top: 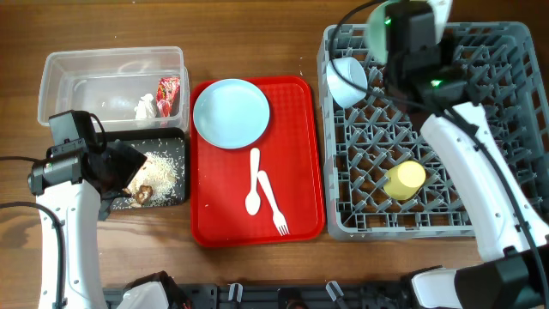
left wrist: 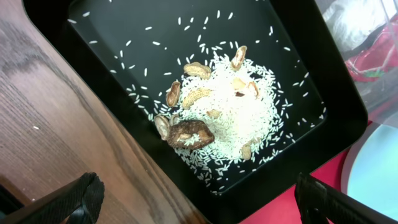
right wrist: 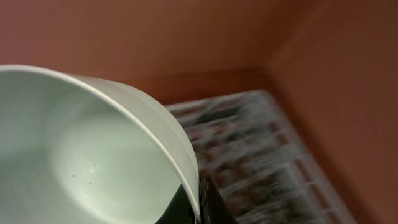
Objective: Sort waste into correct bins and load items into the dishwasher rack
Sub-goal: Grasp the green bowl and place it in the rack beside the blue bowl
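My right gripper moves down toward the rack's slots beside the pale blue bowl and releases the green bowl's rim next, as those slots lie below the gripper.
My right gripper (right wrist: 198, 208) is shut on the rim of the pale green bowl (right wrist: 81, 155), held above the back of the grey dishwasher rack (top: 429, 184); the bowl (top: 377, 26) shows beside the wrist overhead. The rack holds the pale blue bowl (top: 346, 80) and the yellow cup (top: 404, 179). The pale blue plate (top: 231, 112), white spoon (top: 253, 182) and white fork (top: 273, 206) lie on the red tray (top: 210, 215). My left gripper (left wrist: 199, 199) is open and empty over the black tray (left wrist: 124, 37) holding rice with brown bits (left wrist: 221, 109). The clear tub (top: 69, 73) holds the red wrapper (top: 168, 93) and white tissue (top: 144, 106).
The wooden table (top: 257, 34) shows around everything. The red tray lies between the bins on the left and the rack on the right. The black tray (top: 176, 196) sits just in front of the clear tub, touching the red tray's left edge.
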Motion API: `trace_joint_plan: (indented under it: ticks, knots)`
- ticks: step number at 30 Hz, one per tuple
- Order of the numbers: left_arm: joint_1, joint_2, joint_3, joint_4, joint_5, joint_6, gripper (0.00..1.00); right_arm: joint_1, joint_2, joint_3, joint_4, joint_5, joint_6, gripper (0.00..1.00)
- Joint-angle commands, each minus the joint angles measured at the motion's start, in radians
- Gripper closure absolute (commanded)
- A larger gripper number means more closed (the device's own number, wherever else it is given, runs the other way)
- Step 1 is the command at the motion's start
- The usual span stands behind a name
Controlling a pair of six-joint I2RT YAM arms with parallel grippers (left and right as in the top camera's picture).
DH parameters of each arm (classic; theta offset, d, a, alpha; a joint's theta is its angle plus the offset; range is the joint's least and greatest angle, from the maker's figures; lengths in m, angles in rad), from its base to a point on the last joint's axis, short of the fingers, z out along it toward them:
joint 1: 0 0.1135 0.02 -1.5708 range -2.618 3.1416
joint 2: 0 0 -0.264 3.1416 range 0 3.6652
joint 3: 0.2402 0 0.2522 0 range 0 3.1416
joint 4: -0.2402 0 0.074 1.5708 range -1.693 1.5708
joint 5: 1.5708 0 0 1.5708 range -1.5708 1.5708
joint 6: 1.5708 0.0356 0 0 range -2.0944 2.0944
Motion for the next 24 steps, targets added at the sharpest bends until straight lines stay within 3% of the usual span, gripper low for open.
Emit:
trace_joint_plan:
  ticks: [1,7,16,17,19,22,24]
  knots:
    - [0.005,-0.009,0.003,0.006,0.005,0.009,0.0,-0.057,0.082,-0.006,0.091,0.23,-0.235,0.96]
    - [0.005,-0.009,0.003,0.01,0.005,0.009,0.0,-0.081,0.335,-0.006,0.227,0.395,-0.373,0.96]
    - [0.005,-0.009,0.003,0.025,0.005,0.009,0.0,-0.017,0.447,-0.007,0.167,0.289,-0.266,0.96]
    - [0.005,-0.009,0.003,0.03,0.005,0.009,0.0,-0.001,0.447,-0.007,0.135,0.268,-0.222,0.93]
    - [0.005,-0.009,0.003,0.029,0.005,0.009,0.0,0.024,0.447,-0.006,0.072,0.216,-0.156,0.66]
    - [0.005,-0.009,0.003,0.029,0.005,0.009,0.0,0.042,0.431,-0.006,-0.024,0.132,-0.057,0.51]
    - [0.005,-0.009,0.003,0.029,0.005,0.009,0.0,0.04,0.379,-0.006,-0.112,-0.031,0.034,0.4]
